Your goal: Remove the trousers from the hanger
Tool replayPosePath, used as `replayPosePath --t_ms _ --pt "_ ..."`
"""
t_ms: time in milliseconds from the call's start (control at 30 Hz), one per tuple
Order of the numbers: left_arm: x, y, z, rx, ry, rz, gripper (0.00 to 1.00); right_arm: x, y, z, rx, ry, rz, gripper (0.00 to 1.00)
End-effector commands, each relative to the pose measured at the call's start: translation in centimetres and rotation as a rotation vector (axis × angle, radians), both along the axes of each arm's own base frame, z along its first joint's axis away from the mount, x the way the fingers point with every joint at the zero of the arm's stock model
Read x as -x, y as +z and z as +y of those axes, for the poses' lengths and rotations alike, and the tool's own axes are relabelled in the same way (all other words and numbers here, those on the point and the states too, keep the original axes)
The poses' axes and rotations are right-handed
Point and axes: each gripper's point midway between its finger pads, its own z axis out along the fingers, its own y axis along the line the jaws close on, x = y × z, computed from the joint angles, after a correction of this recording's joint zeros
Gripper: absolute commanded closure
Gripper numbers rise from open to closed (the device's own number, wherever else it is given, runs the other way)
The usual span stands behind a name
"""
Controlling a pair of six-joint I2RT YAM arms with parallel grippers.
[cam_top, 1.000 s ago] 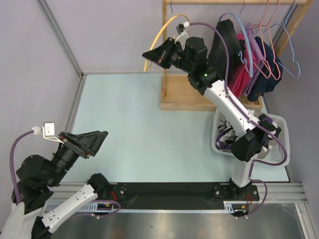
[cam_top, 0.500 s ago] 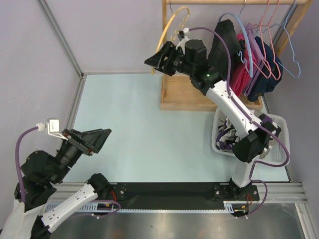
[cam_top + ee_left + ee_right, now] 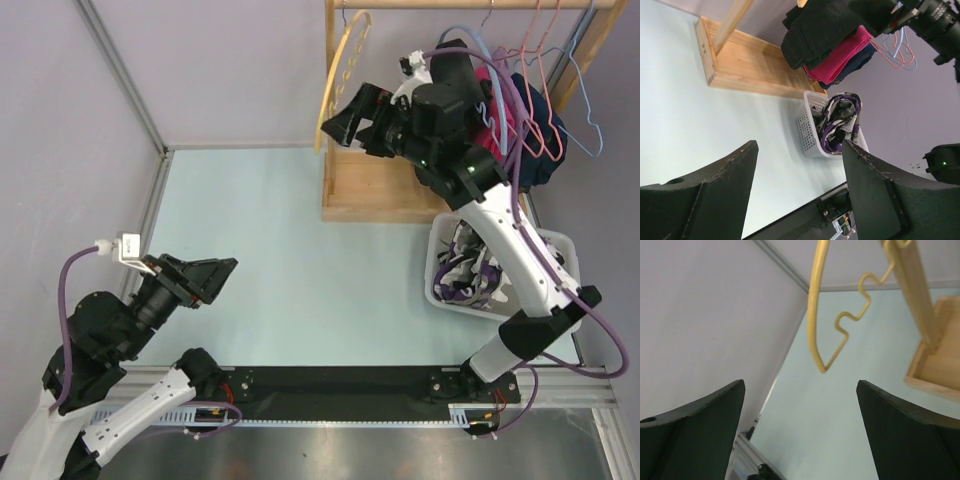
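My right gripper moves across onto the trousers' blue hanger arm next, to its right in the top view, since the yellow hanger is empty.
An empty yellow hanger hangs from the rack's rail, free of any grip. My right gripper is open just right of it and below. In the right wrist view the yellow hanger dangles ahead of the gripper, outside the gap between the fingers. Dark trousers hang on the rack beside pink and navy garments. My left gripper is open and empty, high over the table at the near left, seen again in the left wrist view.
The wooden rack's base and post stand at the back. A white basket at the right holds purple patterned clothes. Bare pink and blue hangers hang at the rail's right end.
My right gripper opened and let go of the yellow hanger, then drew back to the right. The hanger swung to hang on the rail. My left arm shifted slightly right.
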Motion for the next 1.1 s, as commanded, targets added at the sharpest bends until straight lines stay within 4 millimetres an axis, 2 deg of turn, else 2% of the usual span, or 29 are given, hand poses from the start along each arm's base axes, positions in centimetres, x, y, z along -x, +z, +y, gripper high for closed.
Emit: replayPosePath --t_ms 0,167,200,300,433,533,567,633,667,733,800,867,900,1000,1067 --pt "-0.4 0.0 -1.3 0.012 -0.037 0.004 0.27 1.4 2.0 -5.4 0.166 -0.158 -0.128 0.03" --pt "-0.3 -0.3 -2.2 0.025 -0.073 0.014 0.27 1.4 4.9 -11.0 0.285 -0.347 -0.221 0.08" --pt "-0.3 -0.4 -2.3 0.025 -0.077 0.016 0.27 1.5 5.9 -12.7 0.307 -0.384 -0.244 0.09" --pt "-0.3 -0.7 -2.5 0.021 -0.088 0.023 0.27 1.4 7.5 -15.3 0.327 -0.43 -0.267 0.12" --pt "-0.3 -0.9 -2.7 0.019 -0.095 0.023 0.27 0.4 8.5 -19.4 0.375 -0.506 -0.286 0.15" --pt "-0.3 -1.0 -3.0 0.011 -0.105 0.026 0.27 0.4 9.4 -20.7 0.353 -0.503 -0.308 0.16" --pt "-0.4 -1.0 -3.1 0.009 -0.106 0.026 0.27 0.1 9.5 -22.1 0.35 -0.536 -0.303 0.17" --pt "-0.4 -1.0 -3.2 0.008 -0.111 0.027 0.27 -0.4 9.6 -23.2 0.34 -0.548 -0.296 0.18" --pt "-0.4 -1.1 -3.3 0.008 -0.114 0.027 0.27 -0.8 9.3 -25.0 0.337 -0.585 -0.276 0.18" --pt "-0.4 -1.1 -3.5 0.008 -0.121 0.03 0.27 -1.1 9.1 -25.4 0.316 -0.553 -0.269 0.2" --pt "-0.4 -1.1 -3.5 0.007 -0.123 0.027 0.27 -2.0 8.3 -26.9 0.295 -0.56 -0.236 0.21" --pt "-0.4 -1.2 -3.5 0.004 -0.123 0.03 0.27 -2.2 7.9 -27.2 0.279 -0.512 -0.225 0.22" --pt "-0.5 -1.3 -3.6 0.002 -0.124 0.033 0.27 -2.5 7.5 -27.9 0.268 -0.514 -0.209 0.22" --pt "-0.6 -1.3 -3.8 0.002 -0.129 0.033 0.27 -2.9 6.4 -27.1 0.222 -0.405 -0.189 0.23" --pt "-0.6 -1.3 -4.0 0.003 -0.135 0.034 0.27 -3.0 6.3 -27.2 0.21 -0.393 -0.192 0.23"
